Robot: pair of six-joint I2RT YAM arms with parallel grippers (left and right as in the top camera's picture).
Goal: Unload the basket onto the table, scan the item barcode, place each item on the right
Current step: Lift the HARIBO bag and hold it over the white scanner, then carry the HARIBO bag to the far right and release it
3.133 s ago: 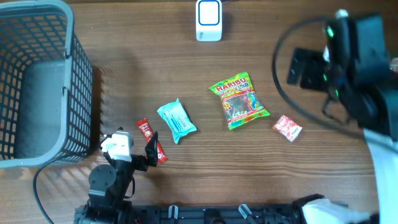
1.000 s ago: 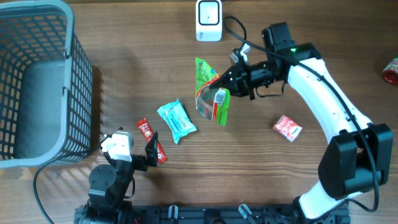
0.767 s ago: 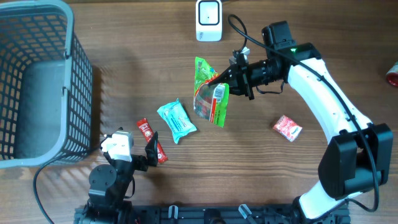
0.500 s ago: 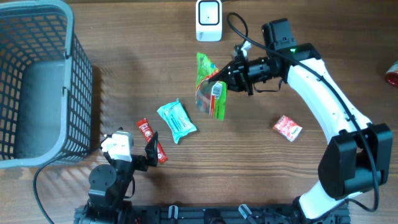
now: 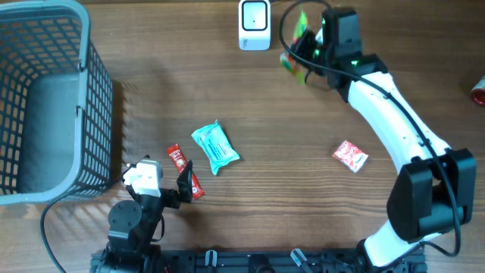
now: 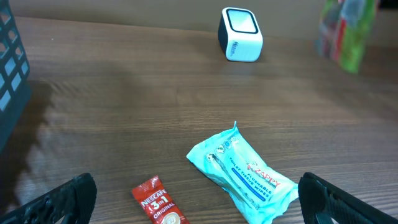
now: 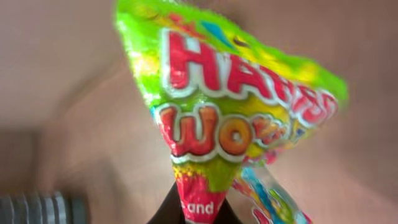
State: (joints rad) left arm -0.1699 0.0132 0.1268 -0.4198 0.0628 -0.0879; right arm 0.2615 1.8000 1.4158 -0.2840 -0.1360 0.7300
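Note:
I will move my right gripper to the right in the overhead view, lower it there and release the bag's middle, because the wood (image 5: 458, 70) beside the red object is bare.
The item is a green Haribo gummy bag (image 5: 295, 47). It hangs blurred in the air just right of the white barcode scanner (image 5: 254, 24) at the table's far edge. My right gripper (image 5: 314, 47) is shut on the bag's middle. In the right wrist view the Haribo bag (image 7: 224, 106) fills the frame, pinched at the bottom by the right gripper (image 7: 196, 210). My left gripper (image 6: 196, 190) stays open near the front edge with nothing between its fingers. From the left wrist view the scanner (image 6: 241, 42) and the raised bag (image 6: 345, 31) show at the back.
A grey mesh basket (image 5: 82, 114) stands at the left. A teal wipes pack (image 5: 215, 146), a red Nescafe sachet (image 5: 184, 171) and a red-white sachet (image 5: 350, 156) lie on the wood table. A red object (image 5: 477, 89) sits at the right edge.
My right arm has lifted the Haribo bag from mid-table up and back, to beside the scanner. The left arm has not moved.

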